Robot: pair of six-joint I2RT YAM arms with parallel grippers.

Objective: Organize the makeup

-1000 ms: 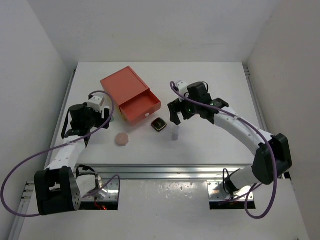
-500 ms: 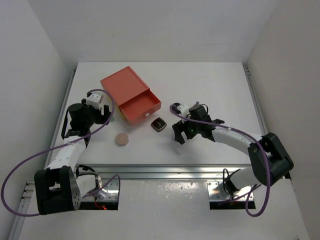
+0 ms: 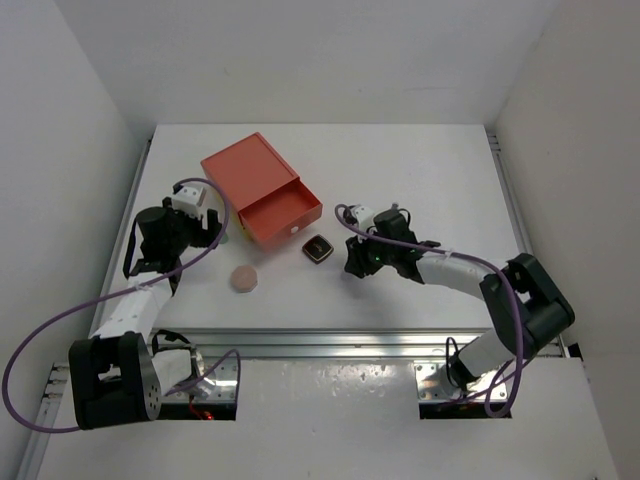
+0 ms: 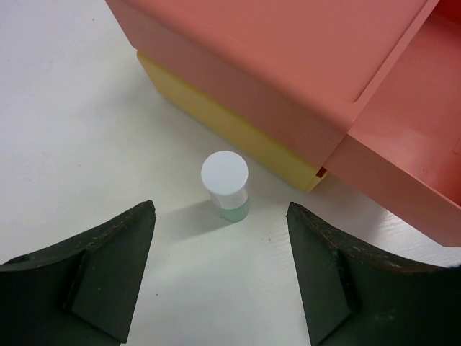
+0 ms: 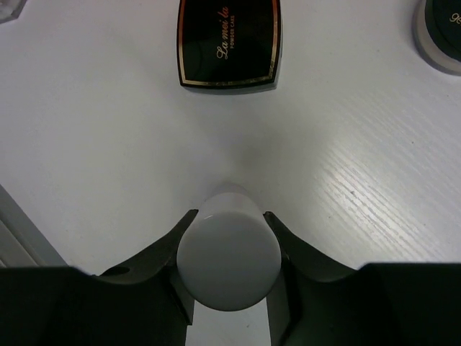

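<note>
The empty, open drawer (image 3: 275, 219) is outward of my right gripper and to its left in the top view, so I will lift the bottle across next and let it go inside.
My right gripper (image 5: 229, 214) is shut on the white cylindrical bottle (image 5: 229, 259), one finger on each side of it, low over the table. Just beyond it lies the black square compact (image 5: 229, 43) with gold lettering, and part of a dark round compact (image 5: 441, 34) shows at the upper right. In the top view the right gripper (image 3: 353, 262) sits right of the square compact (image 3: 318, 249). The pink disc (image 3: 244, 278) lies further left. My left gripper (image 4: 220, 207) stands open, with a small white-capped, pale green bottle (image 4: 225, 180) upright just ahead of its fingertips.
The orange-red drawer box (image 3: 250, 178) with a yellow base (image 4: 223, 126) stands at the back left, its drawer (image 3: 282, 215) pulled out towards the compact. The left gripper (image 3: 213, 235) is close against the box's left side. The table's near edge is a metal rail (image 3: 330, 345).
My right gripper has come down and towards me over the white bottle and closed on it. The left arm has barely moved and stays open.
</note>
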